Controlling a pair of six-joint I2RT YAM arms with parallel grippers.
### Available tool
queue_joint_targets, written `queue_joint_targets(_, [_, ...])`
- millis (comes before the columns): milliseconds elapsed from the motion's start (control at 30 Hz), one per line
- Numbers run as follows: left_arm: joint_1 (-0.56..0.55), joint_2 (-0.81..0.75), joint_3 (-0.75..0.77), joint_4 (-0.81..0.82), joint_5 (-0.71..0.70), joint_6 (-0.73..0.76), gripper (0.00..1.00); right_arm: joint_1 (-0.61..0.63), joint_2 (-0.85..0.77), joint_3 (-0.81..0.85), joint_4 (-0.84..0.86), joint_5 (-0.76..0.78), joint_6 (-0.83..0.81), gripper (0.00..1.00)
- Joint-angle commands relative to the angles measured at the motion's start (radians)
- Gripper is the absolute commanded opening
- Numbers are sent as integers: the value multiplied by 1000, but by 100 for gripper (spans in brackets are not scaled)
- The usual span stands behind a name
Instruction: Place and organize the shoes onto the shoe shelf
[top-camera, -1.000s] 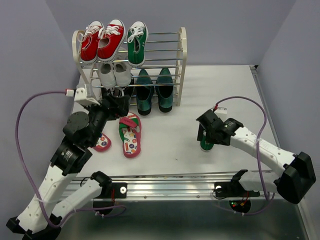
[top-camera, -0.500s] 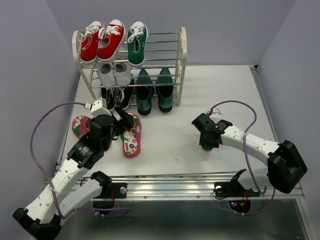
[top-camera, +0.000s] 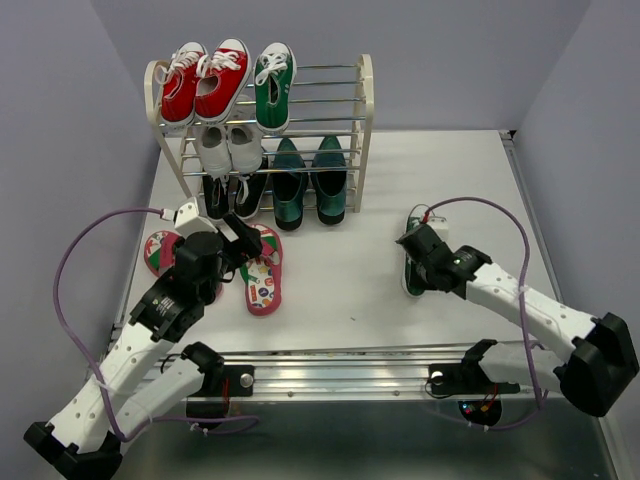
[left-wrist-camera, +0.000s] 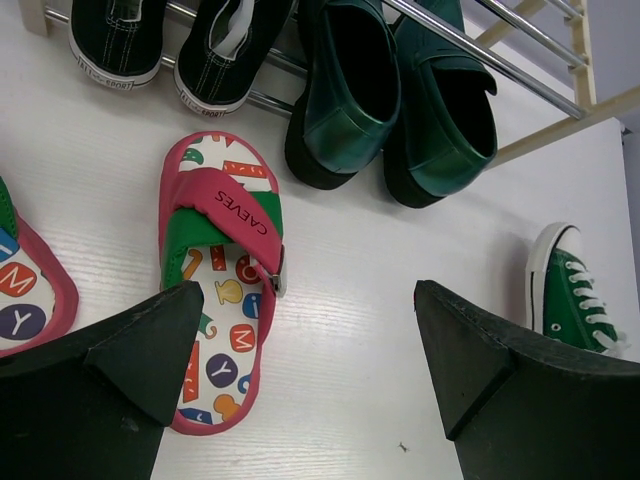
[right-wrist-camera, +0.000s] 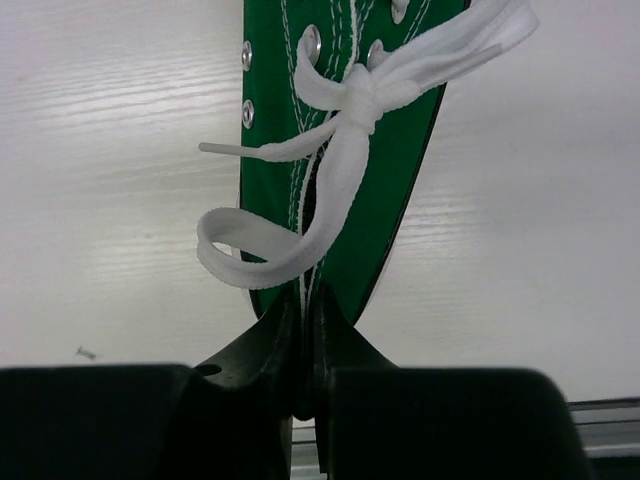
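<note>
Next, my right gripper rises, carries the sneaker outward onto that bare top-level stretch (top-camera: 324, 100) and releases it, because the rails beside the green mate are empty.
One green canvas sneaker (top-camera: 411, 279) lies on the table at the right. My right gripper (top-camera: 416, 248) is shut on it, fingers pinched together on the canvas at its opening just below the white lace bow (right-wrist-camera: 345, 110). Its mate (top-camera: 274, 88) sits on the top tier of the shoe shelf (top-camera: 364, 110). The dark green loafers (top-camera: 308, 185) stand on the bottom tier. Two cartoon-print flip-flops (top-camera: 262, 272) (top-camera: 157, 250) lie on the table at the left. My left gripper (top-camera: 244, 240) hovers open over the nearer flip-flop (left-wrist-camera: 220, 290), holding nothing.
Red sneakers (top-camera: 205, 80) fill the left of the top tier. White sneakers (top-camera: 228, 148) sit on the middle tier, with black sneakers (left-wrist-camera: 170, 40) below them. The purple walls close in at the left and right. A metal rail (top-camera: 340, 375) runs along the near edge.
My right gripper has closed on the green sneaker on the table. The left arm has lowered over the flip-flops, still partly covering the left one.
</note>
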Motion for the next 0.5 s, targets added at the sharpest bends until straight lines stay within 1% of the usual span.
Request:
queue_joint_targets(0, [-6, -6, 9, 35, -37, 27, 99, -7, -145, 137, 103, -88, -244, 1])
queue_joint_targets(33, [-6, -3, 9, 38, -40, 27, 99, -7, -154, 160, 86, -133, -271, 1])
queue_joint_targets(67, [-6, 0, 7, 43, -40, 30, 99, -7, -168, 206, 65, -224, -308, 1])
queue_joint_targets(167, [-6, 5, 4, 55, -39, 38, 99, -7, -183, 255, 45, -416, -382, 1])
queue_joint_targets(200, [-4, 5, 4, 55, -45, 42, 99, -7, -194, 281, 41, -545, -397, 1])
queue_joint_targets(267, [-4, 6, 4, 49, -60, 45, 99, -7, -202, 306, 41, -647, -436, 1])
queue_joint_targets(300, [-4, 3, 4, 47, -65, 45, 99, -7, -202, 321, 35, -755, -457, 1])
queue_joint_targets(433, [-4, -6, -7, 58, -68, 48, 99, -7, -194, 411, 20, -943, -531, 1])
queue_joint_targets(467, [-4, -7, -10, 58, -68, 48, 99, -7, -193, 428, 25, -966, -543, 1])
